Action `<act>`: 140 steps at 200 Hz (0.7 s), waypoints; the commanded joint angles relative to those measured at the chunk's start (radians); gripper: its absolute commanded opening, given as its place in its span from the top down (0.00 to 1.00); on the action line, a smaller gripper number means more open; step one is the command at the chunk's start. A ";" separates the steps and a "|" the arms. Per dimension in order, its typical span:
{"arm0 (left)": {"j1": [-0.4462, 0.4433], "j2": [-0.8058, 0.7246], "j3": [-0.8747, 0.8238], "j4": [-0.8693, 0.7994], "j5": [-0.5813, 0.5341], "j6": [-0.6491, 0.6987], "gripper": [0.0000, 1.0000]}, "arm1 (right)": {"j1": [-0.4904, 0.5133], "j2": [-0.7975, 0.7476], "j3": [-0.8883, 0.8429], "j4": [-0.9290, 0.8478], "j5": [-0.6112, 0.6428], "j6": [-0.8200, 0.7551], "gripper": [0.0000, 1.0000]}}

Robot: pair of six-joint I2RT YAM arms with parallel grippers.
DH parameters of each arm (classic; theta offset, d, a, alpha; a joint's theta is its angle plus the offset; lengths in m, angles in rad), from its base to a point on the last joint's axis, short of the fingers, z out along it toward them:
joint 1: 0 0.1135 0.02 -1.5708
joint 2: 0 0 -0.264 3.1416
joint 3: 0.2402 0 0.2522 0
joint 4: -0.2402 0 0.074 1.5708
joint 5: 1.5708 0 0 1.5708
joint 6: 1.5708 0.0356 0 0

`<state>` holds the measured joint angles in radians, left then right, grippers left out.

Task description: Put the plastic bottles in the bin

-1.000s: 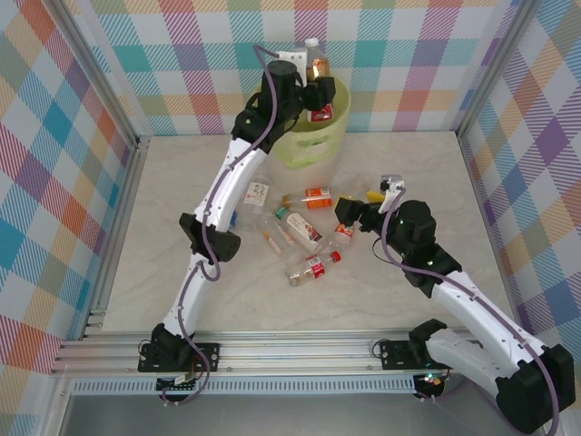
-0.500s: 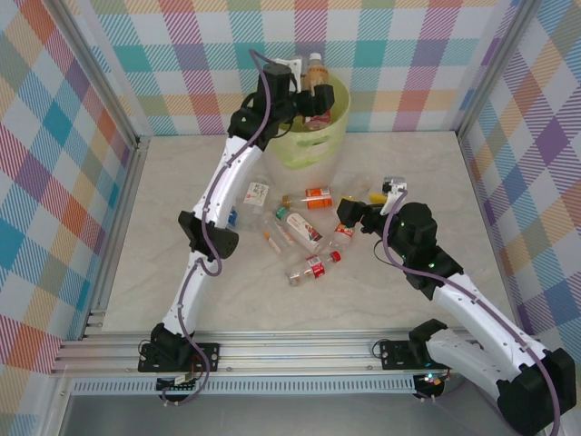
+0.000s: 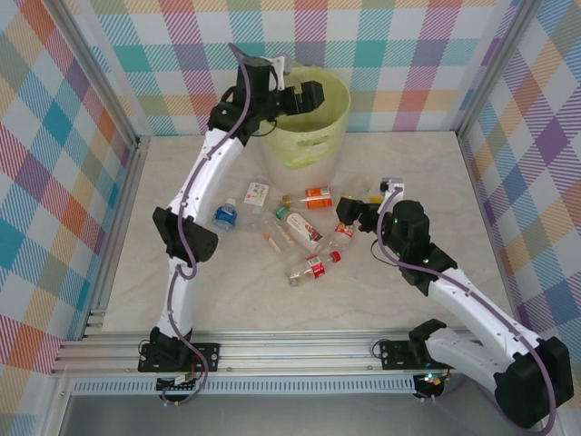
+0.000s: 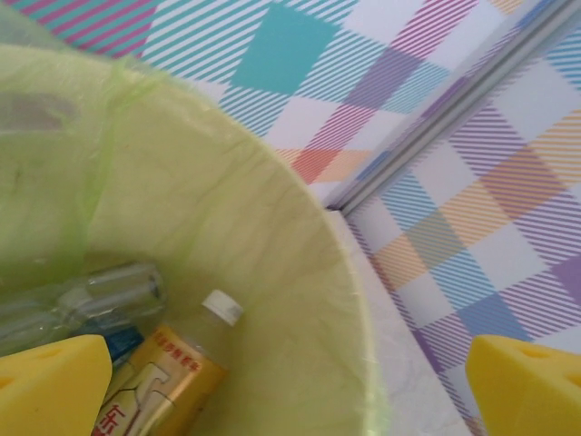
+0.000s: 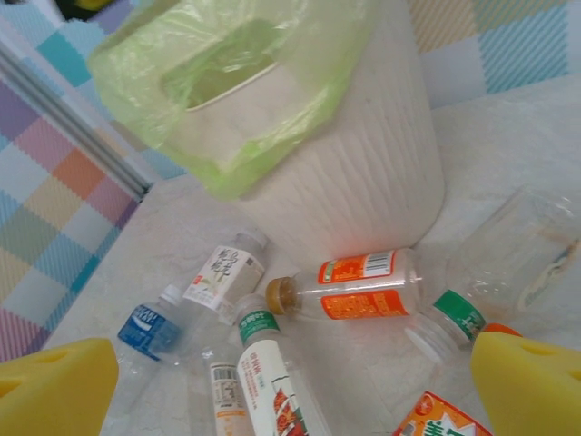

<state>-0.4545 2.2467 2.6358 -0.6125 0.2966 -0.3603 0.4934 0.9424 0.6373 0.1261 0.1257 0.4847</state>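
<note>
My right gripper is to move outward next, turn and lower over the clear body of the square-bottomed bottle [image 3: 362, 186] [image 5: 523, 247], because the bottle's green-banded neck is crowded against neighboring bottles.
My left gripper [image 3: 307, 94] hangs open over the left rim of the bin [image 3: 320, 145], a cream bucket with a yellow-green liner. In the left wrist view its jaws [image 4: 290, 395] hold nothing. Below them, an orange-labelled bottle [image 4: 168, 381] and a clear bottle [image 4: 100, 295] lie inside the bin [image 4: 272, 218]. My right gripper [image 3: 347, 214] is open low over the loose plastic bottles on the table. Between its yellow fingertips [image 5: 54, 386] I see an orange-labelled bottle [image 5: 363, 284], a green-capped white bottle [image 5: 272, 372], a white-labelled one [image 5: 227, 272] and a blue-labelled one [image 5: 150, 327].
More bottles lie scattered mid-table, among them a red-labelled one [image 3: 315, 268] and a blue-labelled one [image 3: 224, 216]. Checked walls and metal rails [image 3: 123, 218] close in the table on the left, back and right. The bin [image 5: 363, 173] stands just behind the pile.
The left gripper opened over the bin and let go of the bottle it held, which now lies inside. The left arm swung a little to the left. The right arm barely moved.
</note>
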 commanded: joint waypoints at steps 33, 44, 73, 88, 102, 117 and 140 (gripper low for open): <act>0.002 -0.198 -0.191 0.135 0.065 -0.046 0.00 | -0.031 0.148 0.111 -0.246 0.096 0.111 0.00; 0.001 -0.248 -0.276 0.176 0.063 -0.054 0.00 | -0.047 0.201 0.157 -0.305 0.079 0.117 0.00; -0.006 -0.386 -0.493 0.248 0.026 -0.042 0.00 | -0.094 0.317 0.222 -0.338 0.035 0.152 0.00; -0.007 -0.441 -0.563 0.262 0.002 -0.033 0.00 | -0.124 0.372 0.242 -0.319 -0.008 0.181 0.00; -0.007 -0.475 -0.607 0.270 -0.009 -0.033 0.00 | -0.144 0.425 0.267 -0.308 -0.019 0.202 0.00; -0.007 -0.501 -0.641 0.272 -0.012 -0.038 0.00 | -0.160 0.489 0.311 -0.311 -0.018 0.207 0.00; -0.007 -0.536 -0.705 0.291 -0.024 -0.058 0.00 | -0.179 0.605 0.404 -0.340 -0.014 0.209 0.00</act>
<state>-0.4564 1.7779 1.9800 -0.3866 0.2943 -0.4007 0.3305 1.4624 0.9455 -0.1833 0.1284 0.6666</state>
